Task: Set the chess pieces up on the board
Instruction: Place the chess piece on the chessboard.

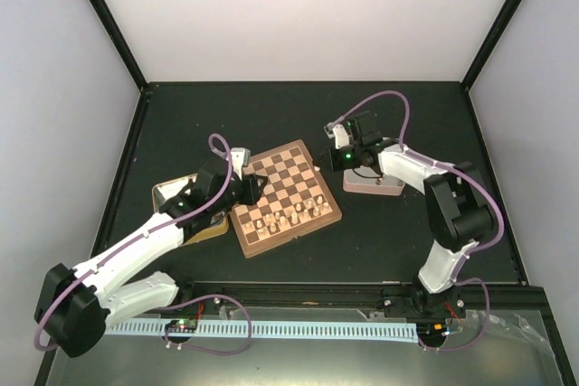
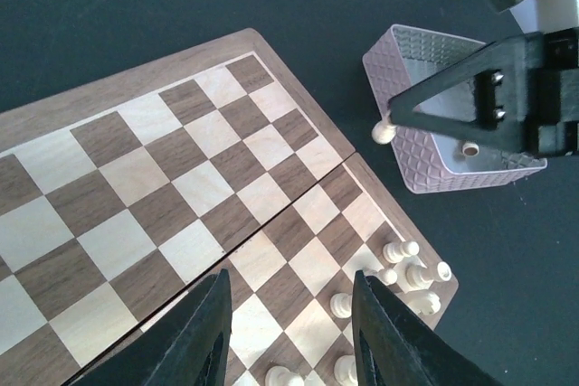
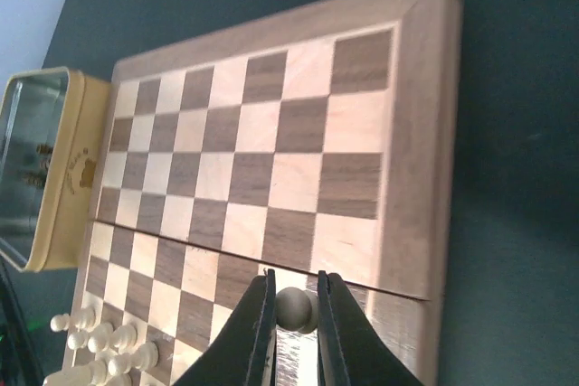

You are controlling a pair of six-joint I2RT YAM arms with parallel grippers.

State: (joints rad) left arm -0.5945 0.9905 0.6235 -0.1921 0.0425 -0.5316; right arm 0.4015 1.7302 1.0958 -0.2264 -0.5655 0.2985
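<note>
My right gripper lowers the pawn [image 3: 294,308] onto empty squares near the board's middle seam next, away from the tray, since the pawn still hangs beside the board's edge.
The board [image 1: 286,194] lies in the middle of the table, between the arms. Several cream chess pieces [image 1: 288,216] stand on its near rows; they also show in the left wrist view [image 2: 405,270] and the right wrist view [image 3: 94,343]. My left gripper [image 1: 257,189] hovers over the board's left side, open and empty [image 2: 289,288]. My right gripper [image 1: 347,160] is beside the board's right edge, above it, shut on a cream pawn [image 3: 294,308]. That pawn [image 2: 384,131] also shows in the left wrist view, held in the air.
A pale pink textured tray [image 1: 373,185] sits right of the board, with a small piece [image 2: 469,147] inside. A gold-rimmed metal tin [image 1: 170,198] sits left of the board, under the left arm. Black frame posts stand at the back corners.
</note>
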